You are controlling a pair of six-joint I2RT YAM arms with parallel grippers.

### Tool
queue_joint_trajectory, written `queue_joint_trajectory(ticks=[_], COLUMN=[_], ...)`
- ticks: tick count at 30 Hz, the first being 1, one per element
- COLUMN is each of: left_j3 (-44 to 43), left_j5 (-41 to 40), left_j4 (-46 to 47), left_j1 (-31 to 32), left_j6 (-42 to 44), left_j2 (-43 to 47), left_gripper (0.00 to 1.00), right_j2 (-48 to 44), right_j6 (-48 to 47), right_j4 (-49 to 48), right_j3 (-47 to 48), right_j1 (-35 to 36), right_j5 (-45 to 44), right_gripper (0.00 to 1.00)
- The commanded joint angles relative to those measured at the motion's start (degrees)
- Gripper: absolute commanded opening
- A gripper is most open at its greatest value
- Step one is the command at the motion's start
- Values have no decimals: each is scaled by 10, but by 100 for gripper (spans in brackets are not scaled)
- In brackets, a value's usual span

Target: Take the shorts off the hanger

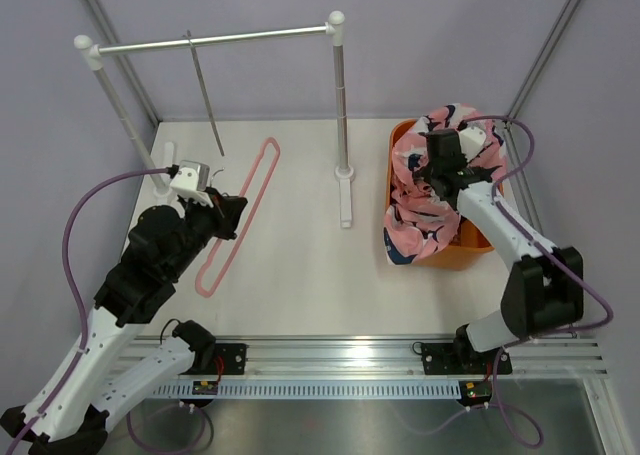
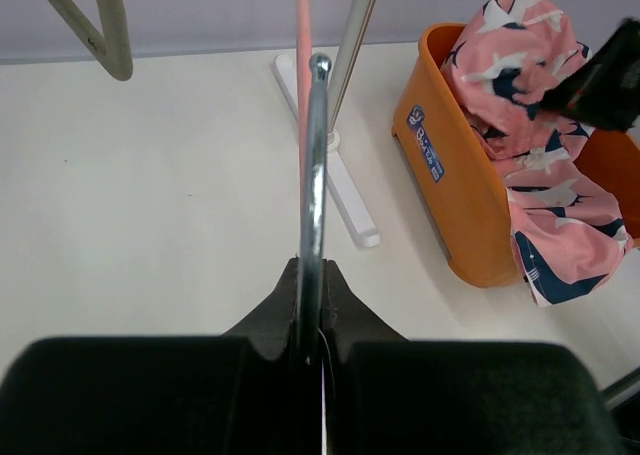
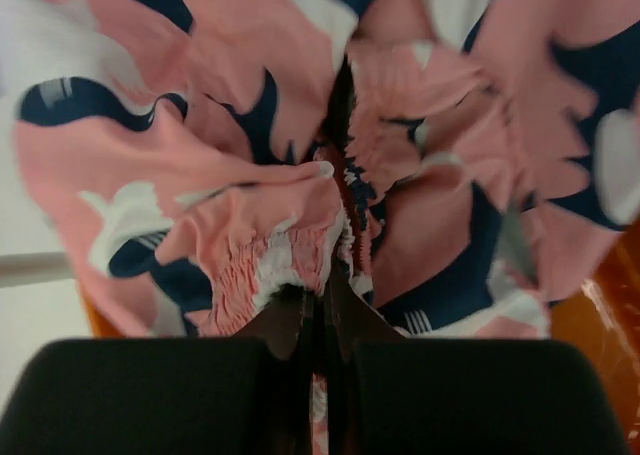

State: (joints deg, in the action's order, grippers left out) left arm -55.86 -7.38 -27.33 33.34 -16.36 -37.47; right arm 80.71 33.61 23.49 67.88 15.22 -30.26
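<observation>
My right gripper holds the bunched fold of shorts (image 1: 425, 215). I should next lower it over the orange basket and down onto the pile inside, so the shorts rest in the basket.
The pink hanger (image 1: 240, 215) is held up above the white table with nothing on it. My left gripper (image 1: 232, 210) is shut on its metal hook (image 2: 313, 155), which stands up between the jaws of that gripper (image 2: 312, 265); the pink frame (image 2: 303, 35) shows edge-on beyond it. The pink shorts (image 1: 425, 215) with a navy and white print are bunched in and over the orange basket (image 1: 470, 245) at the right. My right gripper (image 1: 430, 180) is above them. In the right wrist view this gripper (image 3: 325, 290) is shut on the elastic waistband of the shorts (image 3: 250, 205).
A clothes rack spans the back, with a rail (image 1: 215, 40), a right post (image 1: 342, 105) and its white foot (image 1: 345, 205). A grey hanger (image 1: 205, 95) hangs from the rail. Grey walls close in the table at the back and both sides.
</observation>
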Motion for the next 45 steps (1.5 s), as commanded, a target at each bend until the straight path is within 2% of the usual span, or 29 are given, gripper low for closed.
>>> queue_joint_trajectory(ticks=[1,6,8,11,17,20,21,24,29,36,41,45], left_j3=[-10,-20,-23,-28,-40,-55,-69,-101,-158,-294,-389,-508], left_j5=[13,7,3,0,3,-4,-5,-8,4,-40,-81,-111], left_j4=[32,23,18,12,0,-15,-22,-47,-84,-122,-106,-98], left_j1=[1,1,1,1,1,1,1,1,1,1,1,0], left_j6=[-2,0,1,2,-1,-4,-4,-6,10,29,24,20], left_j2=[0,-2,-4,-7,-19,-33,-40,-72,-117,-202,-318,-413], left_gripper=[0,0,0,0,0,0,0,0,0,0,0,0], right_j2=[98,167,179,178,112,36,0,-64,-135,-247,-300,-321], right_j6=[79,99,103,100,87,71,59,35,10,-1,-7,-20], right_j4=[-7,-44,-50,-49,-44,-40,-36,-18,29,37,43,65], right_j3=[0,-4,-3,0,-27,-44,-45,-34,-4,-21,-32,-17], right_j1=[-15,-40,-42,-45,-49,-49,-49,-49,-49,-49,-49,-49], right_j5=[94,216,235,234,225,217,216,224,242,296,334,360], right_gripper=[0,1,4,13,19,34,44,58,74,77,78,79])
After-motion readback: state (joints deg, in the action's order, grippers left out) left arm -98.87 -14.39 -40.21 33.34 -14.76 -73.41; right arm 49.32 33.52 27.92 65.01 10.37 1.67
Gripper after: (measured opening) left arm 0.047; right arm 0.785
